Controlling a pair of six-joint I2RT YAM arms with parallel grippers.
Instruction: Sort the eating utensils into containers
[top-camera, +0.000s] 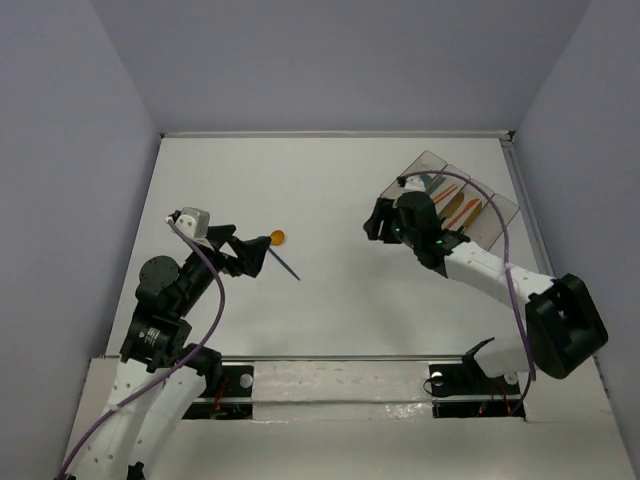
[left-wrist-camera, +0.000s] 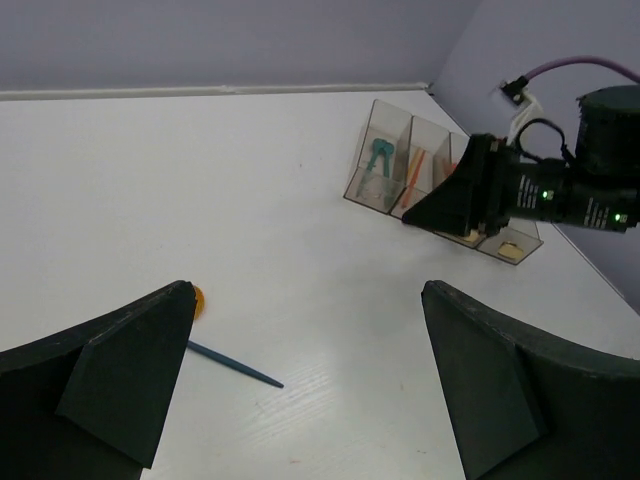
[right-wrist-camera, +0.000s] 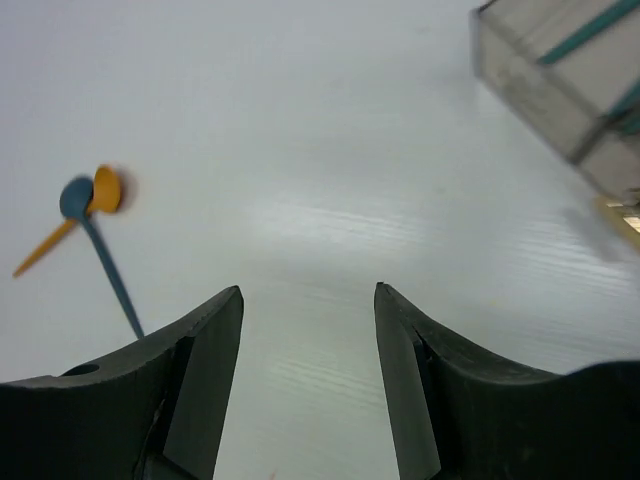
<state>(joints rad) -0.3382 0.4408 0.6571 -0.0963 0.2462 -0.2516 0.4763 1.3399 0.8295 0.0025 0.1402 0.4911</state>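
Note:
My right gripper moves to the left in the top view and down onto the blue spoon's handle (top-camera: 286, 265) (right-wrist-camera: 111, 273) below it next, since that spoon is uppermost.
A dark blue spoon (right-wrist-camera: 104, 256) and an orange spoon (right-wrist-camera: 88, 203) lie crossed on the white table, left of centre. In the top view the orange spoon's bowl (top-camera: 277, 238) and the blue handle (top-camera: 286, 265) show just beyond my left gripper (top-camera: 252, 256), which is open and empty above them. In the left wrist view the blue handle (left-wrist-camera: 235, 367) lies beside the left finger (left-wrist-camera: 130, 370). The four joined smoky bins (top-camera: 497, 224) stand at the back right and hold teal and orange utensils. My right gripper (top-camera: 379, 221) is open and empty, left of the bins.
A raised rail runs along the table's back and right edges. The bins (left-wrist-camera: 385, 150) show behind the right arm's wrist (left-wrist-camera: 560, 190) in the left wrist view. One bin's corner (right-wrist-camera: 540, 80) shows at the top right of the right wrist view.

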